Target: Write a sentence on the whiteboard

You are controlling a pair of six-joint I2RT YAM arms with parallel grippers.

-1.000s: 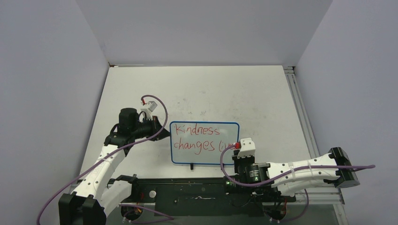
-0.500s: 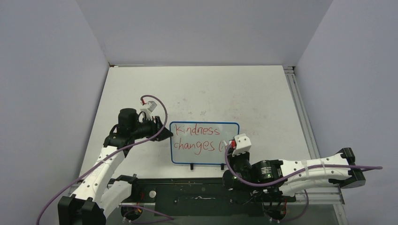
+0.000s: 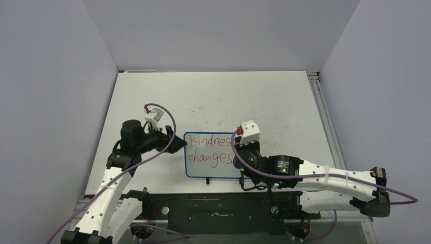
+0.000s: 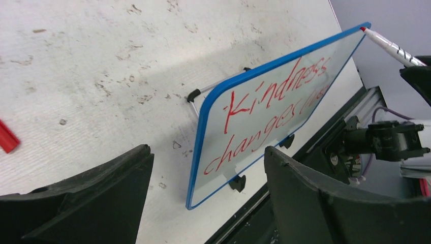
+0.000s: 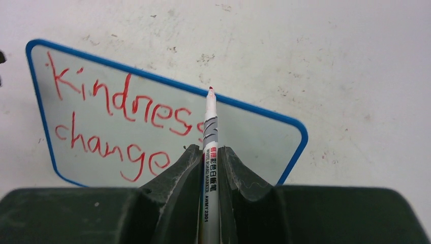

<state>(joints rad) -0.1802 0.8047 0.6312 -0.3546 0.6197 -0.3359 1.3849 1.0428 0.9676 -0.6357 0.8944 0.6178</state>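
Observation:
My left gripper swings left in the wrist view next and lowers open fingers to close on the small red object (image 4: 7, 137), which lies below on that side.
The whiteboard (image 3: 208, 152), blue-framed, stands tilted on two black clips near the table's front edge, with "Kindness changes" written on it in red. My left gripper (image 3: 175, 144) hangs just off its left edge, open. In the left wrist view the whiteboard (image 4: 264, 117) shows between the spread fingers of that left gripper (image 4: 206, 152), untouched. My right gripper (image 3: 238, 156) covers the board's right part. In the right wrist view the right gripper (image 5: 210, 148) is shut on a white marker (image 5: 210, 132) whose red tip sits by the top frame of the whiteboard (image 5: 249, 142). The marker (image 4: 391, 48) also shows near the board's top right corner.
A small red object (image 4: 7, 137) lies on the scuffed white tabletop (image 3: 228, 96) left of the board. A black rail (image 3: 218, 206) runs along the near edge, and an aluminium rail (image 3: 325, 117) runs along the right side. Grey walls enclose the table.
My left gripper has opened and drawn back leftward from the board's left edge. The right arm has swung left and forward over the board's right part with the marker.

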